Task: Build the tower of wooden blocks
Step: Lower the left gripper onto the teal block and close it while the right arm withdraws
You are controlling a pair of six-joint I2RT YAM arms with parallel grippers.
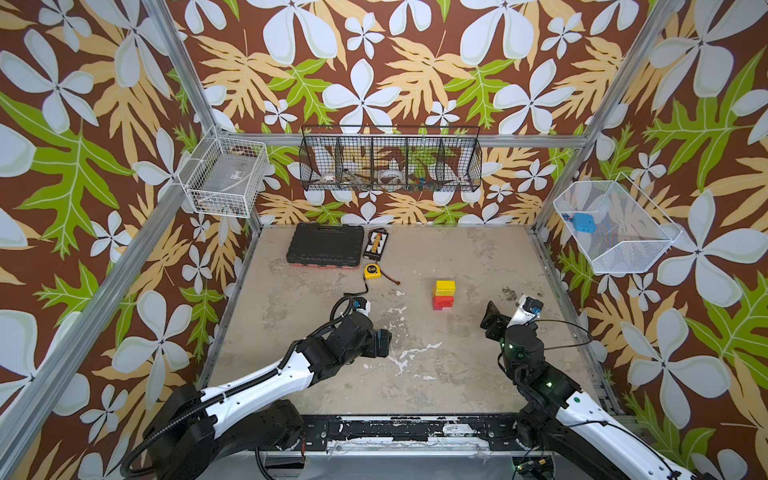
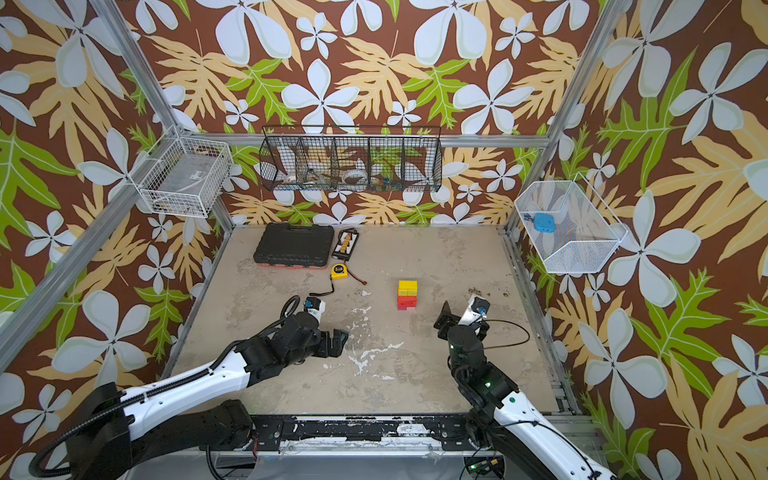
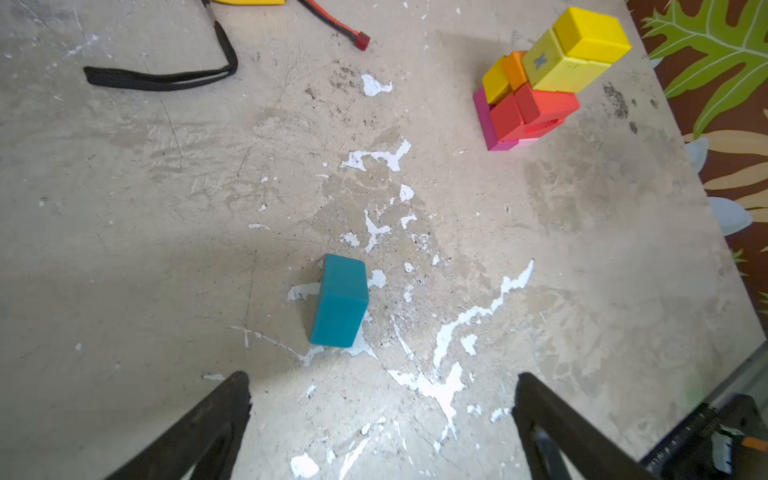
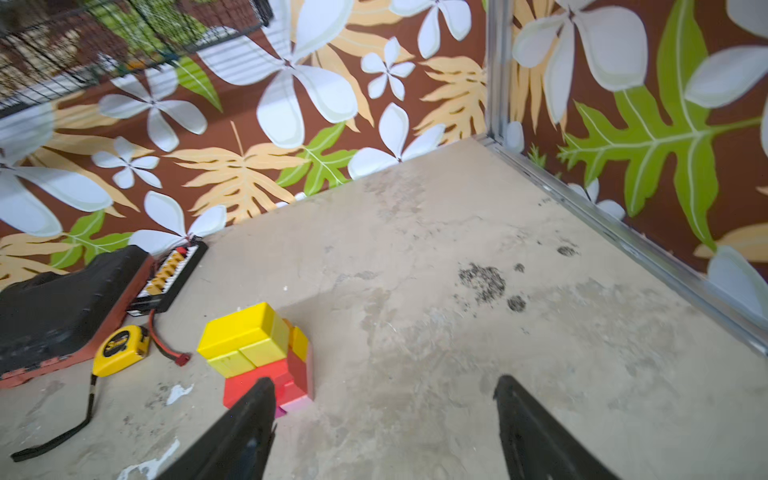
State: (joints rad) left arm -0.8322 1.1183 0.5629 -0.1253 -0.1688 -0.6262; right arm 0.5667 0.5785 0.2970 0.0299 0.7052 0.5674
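Observation:
Next, my left gripper moves down over the block, open fingers straddling its long sides, since the teal block (image 3: 340, 301) lies atop the table below my left gripper.
The tower (image 1: 444, 294) (image 2: 407, 294) stands right of the table's middle, with a pink and magenta base, red blocks, then orange and yellow ones. It also shows in the left wrist view (image 3: 540, 83) and the right wrist view (image 4: 257, 353). A teal block (image 3: 340, 301) lies on the table just ahead of my left gripper (image 3: 383, 378), which is open and empty. In both top views that gripper (image 1: 384, 343) (image 2: 338, 343) covers most of the block. My right gripper (image 4: 384, 380) (image 1: 498, 320) hovers open and empty, right of the tower.
At the back left lie a black tool case (image 1: 325, 245), a black connector board (image 1: 376, 243) and a yellow tape measure (image 1: 372, 271) with a strap and a red-tipped cable (image 3: 361, 40). Wire baskets (image 1: 390, 162) hang on the walls. A metal rail (image 4: 623, 232) edges the table's right side.

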